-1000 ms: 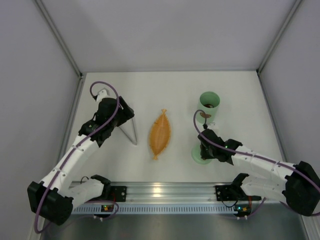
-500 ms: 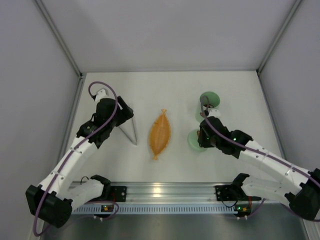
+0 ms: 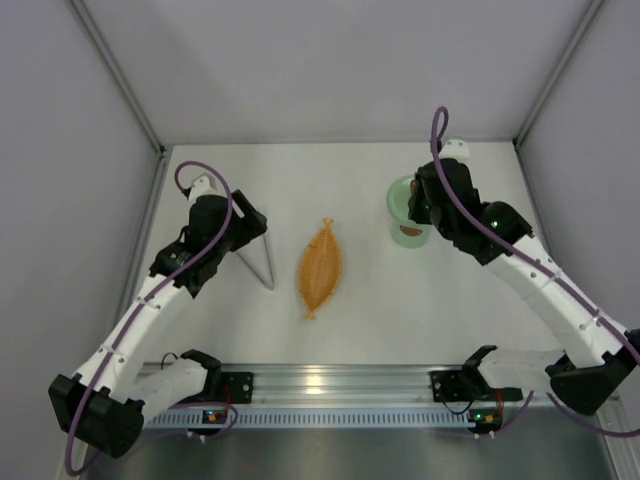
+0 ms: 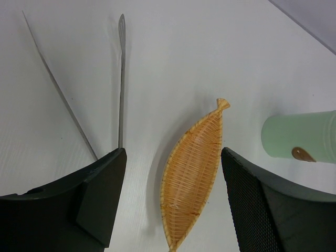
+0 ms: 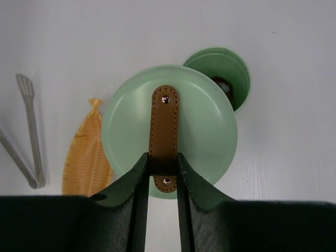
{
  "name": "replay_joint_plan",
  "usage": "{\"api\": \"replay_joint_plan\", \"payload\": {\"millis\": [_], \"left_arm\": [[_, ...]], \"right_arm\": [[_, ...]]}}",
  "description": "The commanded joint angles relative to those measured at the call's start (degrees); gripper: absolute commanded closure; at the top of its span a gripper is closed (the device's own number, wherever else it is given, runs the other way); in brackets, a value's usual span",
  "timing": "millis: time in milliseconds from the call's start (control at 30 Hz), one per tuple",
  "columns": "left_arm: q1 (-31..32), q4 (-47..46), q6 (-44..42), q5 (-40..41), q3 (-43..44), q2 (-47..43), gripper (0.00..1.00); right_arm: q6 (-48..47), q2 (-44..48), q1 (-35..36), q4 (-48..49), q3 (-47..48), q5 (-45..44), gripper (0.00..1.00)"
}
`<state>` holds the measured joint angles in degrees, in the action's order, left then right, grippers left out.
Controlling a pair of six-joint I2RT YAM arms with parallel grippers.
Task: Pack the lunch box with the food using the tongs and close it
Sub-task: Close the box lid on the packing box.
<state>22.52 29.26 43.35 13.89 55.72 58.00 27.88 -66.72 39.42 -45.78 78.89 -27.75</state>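
My right gripper moves outward next, lowers the lid onto the lunch box's opening [image 5: 224, 74] and releases, as it lies below and outward, food showing inside.
My right gripper [image 5: 164, 160] is shut on the brown strap of the flat green lid [image 5: 199, 126] and holds it in the air. Just beyond the lid stands the lunch box [image 5: 231, 68], open, with dark food [image 5: 222, 83] showing inside. From above, the right gripper [image 3: 422, 203] and the lid [image 3: 398, 200] hover over the lunch box [image 3: 405, 238]. The tongs [image 3: 262, 265] lie on the table at the left. My left gripper [image 4: 173, 199] hangs open beside the tongs [image 4: 122, 79], holding nothing.
An orange leaf-shaped woven tray [image 3: 320, 268] lies mid-table between the arms, with nothing in it; it also shows in the left wrist view as the tray [image 4: 194, 168]. Grey walls enclose the table on three sides. A metal rail [image 3: 330, 385] runs along the near edge.
My right gripper has carried the lid from the near table, away from me, up to over the lunch box. The left arm has barely moved.
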Motion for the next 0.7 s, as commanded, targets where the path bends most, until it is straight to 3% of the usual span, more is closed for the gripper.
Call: {"api": "replay_joint_plan", "payload": {"millis": [0,233,667], "left_arm": [[-0.3,0.0,-0.7,-1.1,2.8,-1.1,0.22],[-0.3,0.2,-1.1,-1.9,3.7,-0.9,0.22],[-0.2,0.7,-1.3,-2.4,4.0,-1.1,0.22]], "right_arm": [[-4.0,-5.9,-6.0,-1.6,5.0,0.8,1.00],[-6.0,-14.1,-14.7,0.9,10.9,9.0,1.00],[-6.6,-24.0,-19.1,1.9,15.6,13.2,1.00]]}}
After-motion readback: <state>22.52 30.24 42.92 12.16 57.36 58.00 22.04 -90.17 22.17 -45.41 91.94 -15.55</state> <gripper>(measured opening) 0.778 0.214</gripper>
